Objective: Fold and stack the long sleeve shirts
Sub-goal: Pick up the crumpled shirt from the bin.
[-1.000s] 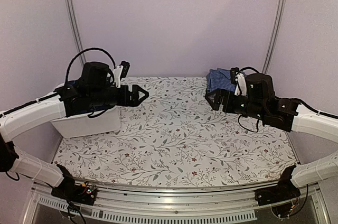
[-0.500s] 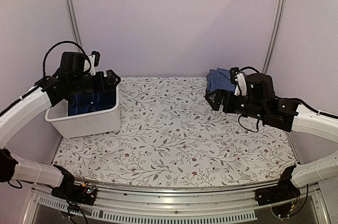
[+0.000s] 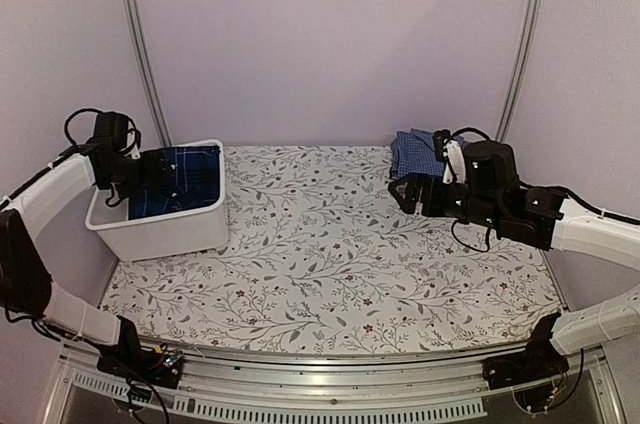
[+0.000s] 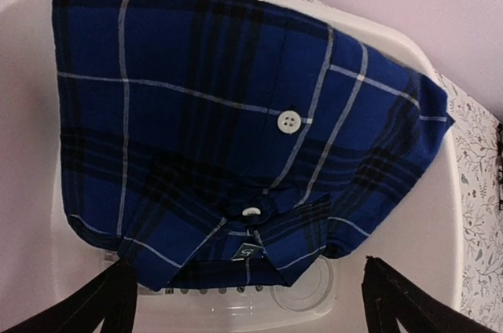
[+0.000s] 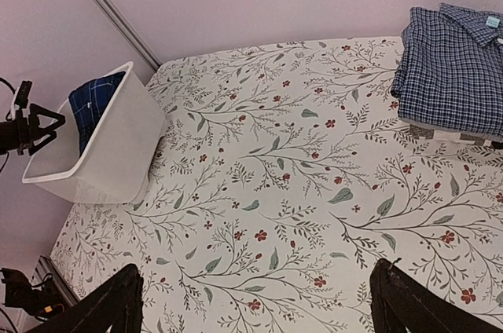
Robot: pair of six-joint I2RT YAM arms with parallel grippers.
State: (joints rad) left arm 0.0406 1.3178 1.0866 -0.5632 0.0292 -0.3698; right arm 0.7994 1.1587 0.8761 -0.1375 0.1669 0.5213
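Note:
My open left gripper lowers inside onto the plaid shirt's buttoned front by the collar (image 3: pixel 170 195) (image 4: pixel 242 201) next and closes. The plaid shirt lies folded between the white bin's sides.
The navy and royal-blue plaid shirt (image 3: pixel 185 179) lies folded inside a white bin (image 3: pixel 170 229) at the left. It fills the left wrist view (image 4: pixel 220 113), collar towards the camera, over the bin's wall (image 4: pixel 440 215). My left gripper (image 3: pixel 150 172) hovers at the bin's left side, open and empty, with both fingers wide apart (image 4: pixel 251 309). The lighter blue fine-checked shirt (image 3: pixel 415 149) lies folded at the back right, also in the right wrist view (image 5: pixel 456 66). My right gripper (image 3: pixel 400 189) hangs open and empty (image 5: pixel 255 301) over the tablecloth in front of it.
A floral tablecloth (image 3: pixel 320 244) covers the table. The bin (image 5: pixel 110 152) with the plaid shirt (image 5: pixel 90 101) stands at the table's left edge. Lilac walls and two metal posts (image 3: pixel 135 44) close in the back and sides.
My left arm has swung back from over the table to the far left, its gripper now over the bin. The right arm has barely moved.

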